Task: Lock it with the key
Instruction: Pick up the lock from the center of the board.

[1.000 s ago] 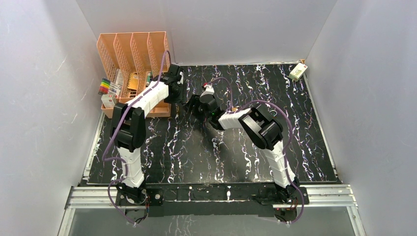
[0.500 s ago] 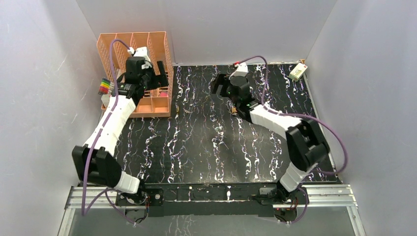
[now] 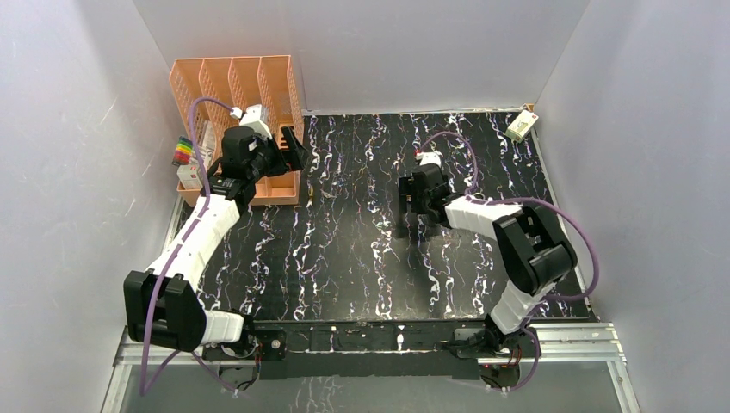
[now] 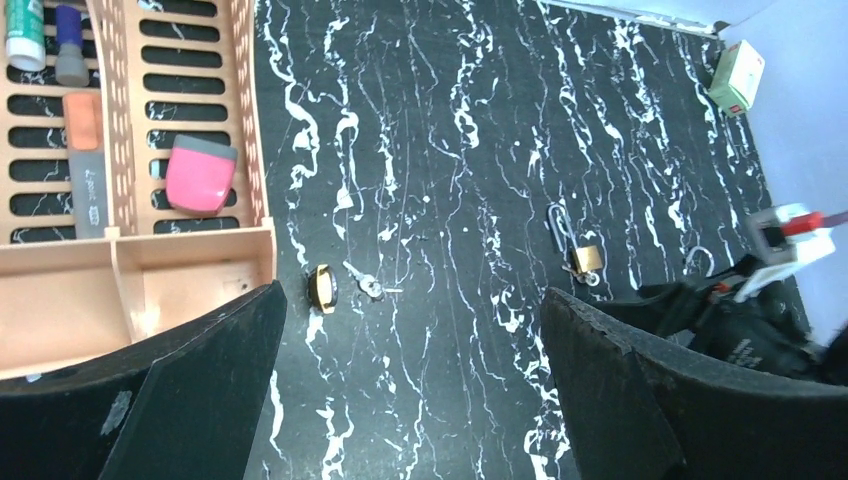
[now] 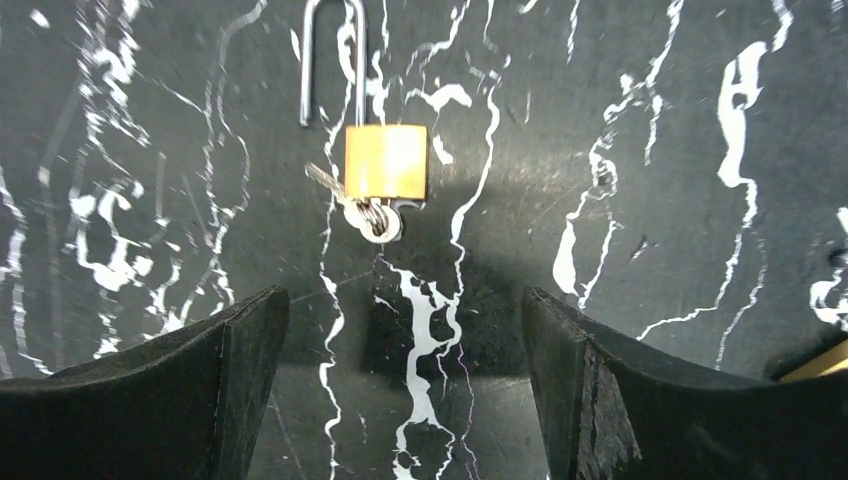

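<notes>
The padlock lies flat with the sides of its brass body facing the robot's open fingers, so the right gripper needs to come down onto the brass body (image 5: 387, 162) and close across it.
A brass padlock (image 5: 385, 160) lies flat on the black marbled table (image 3: 344, 258) with its steel shackle (image 5: 330, 55) swung open. A small key bunch (image 5: 370, 215) sits at its base. The padlock also shows in the left wrist view (image 4: 585, 258). My right gripper (image 5: 400, 300) is open and empty, hovering just short of the padlock, with its arm in the top view (image 3: 413, 202). My left gripper (image 4: 412, 300) is open and empty by the organiser's corner (image 3: 288, 151). Loose keys (image 4: 368, 283) and a round gold-and-black piece (image 4: 321, 288) lie just ahead of it.
An orange slotted organiser (image 3: 232, 86) stands at the back left, holding a pink item (image 4: 200, 172) and pens. A white box (image 3: 521, 126) sits at the back right corner. A second steel shackle (image 4: 700, 258) shows beside the right gripper.
The left arm rose beside the organiser. The right gripper swung away to the back, then came down over the padlock.
</notes>
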Controlling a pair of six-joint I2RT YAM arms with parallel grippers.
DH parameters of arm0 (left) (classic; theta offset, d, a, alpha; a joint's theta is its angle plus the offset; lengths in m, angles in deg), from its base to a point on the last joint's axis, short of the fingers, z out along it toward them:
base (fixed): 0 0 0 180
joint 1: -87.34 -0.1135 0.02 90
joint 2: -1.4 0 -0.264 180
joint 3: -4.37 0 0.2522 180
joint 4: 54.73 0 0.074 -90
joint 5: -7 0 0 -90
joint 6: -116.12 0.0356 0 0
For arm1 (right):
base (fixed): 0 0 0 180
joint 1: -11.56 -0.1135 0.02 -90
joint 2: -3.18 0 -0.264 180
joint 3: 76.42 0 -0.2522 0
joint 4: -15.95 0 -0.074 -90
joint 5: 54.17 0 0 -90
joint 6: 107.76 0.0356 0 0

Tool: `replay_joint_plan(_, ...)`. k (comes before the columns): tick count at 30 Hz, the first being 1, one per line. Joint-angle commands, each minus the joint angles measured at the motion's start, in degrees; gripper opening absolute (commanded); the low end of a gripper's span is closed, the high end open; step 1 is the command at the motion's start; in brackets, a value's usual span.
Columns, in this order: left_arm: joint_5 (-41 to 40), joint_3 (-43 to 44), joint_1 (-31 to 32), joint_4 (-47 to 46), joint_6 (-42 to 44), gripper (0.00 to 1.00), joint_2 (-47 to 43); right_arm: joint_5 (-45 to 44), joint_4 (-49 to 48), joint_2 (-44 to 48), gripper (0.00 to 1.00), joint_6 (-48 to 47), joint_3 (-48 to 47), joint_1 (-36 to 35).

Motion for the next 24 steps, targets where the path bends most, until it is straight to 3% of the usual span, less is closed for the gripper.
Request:
replay_joint_plan(1, 2.19, 0.07, -0.21, -4.08, 0.61, 0.98, -0.57, 2.00, 0.08, -2.60, 0.92, -3.41, -4.36, 0.39)
replay_joint_plan(9, 3.15, -0.37, -0.19, -4.49, 2.55, 0.98, -1.10, 7.01, -2.71, -8.62, 0.87, -6.22, -7.64, 3.29)
replay_joint_plan(24, 4.03, 0.33, -0.21, -4.73, 2.55, 0.98, -0.37, 8.62, -2.92, -12.80, 0.63, -9.21, -11.40, 4.16)
